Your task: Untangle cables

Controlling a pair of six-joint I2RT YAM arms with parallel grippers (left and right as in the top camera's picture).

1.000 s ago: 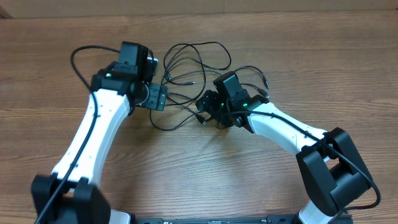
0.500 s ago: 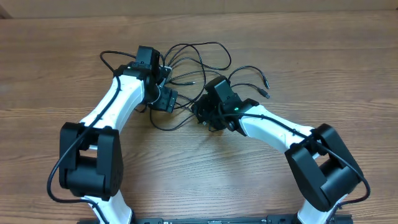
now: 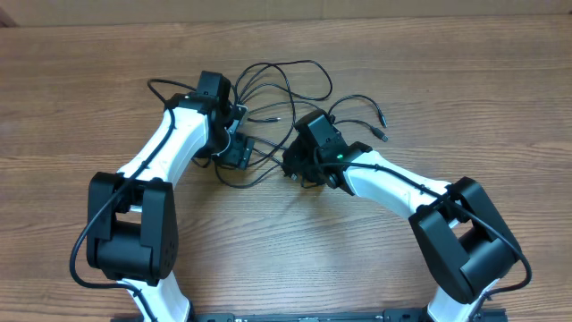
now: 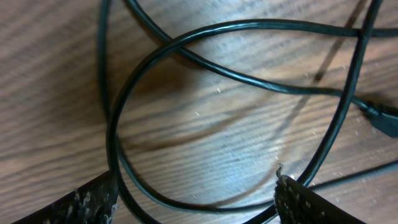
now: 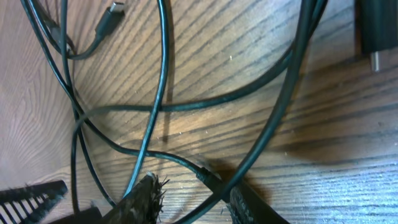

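Note:
Next, my left gripper moves up a little and outward, then closes on the cable loop's near bend (image 3: 239,185) (image 4: 256,218), since that cable part runs between its open fingers.
The cables (image 3: 288,68) are thin black wires lying in a loose tangle on the wooden table, with small plug ends at the right (image 3: 382,117). My left gripper (image 3: 238,152) is down at the tangle's left side. In the left wrist view its fingers (image 4: 194,200) are wide open, with a cable loop (image 4: 205,30) lying on the wood between them. My right gripper (image 3: 294,166) is at the tangle's lower middle. In the right wrist view its fingers (image 5: 196,202) are apart, with crossing cable strands (image 5: 163,74) running between the tips, not clamped.
The wooden table (image 3: 465,80) runs all round the tangle. The two grippers are close together, a short gap apart. A plug end (image 5: 112,11) lies at the top of the right wrist view, and another plug (image 4: 382,118) at the right edge of the left wrist view.
My left arm has swung in from the left to the tangle and come down over its left loops. My right gripper has shifted slightly left.

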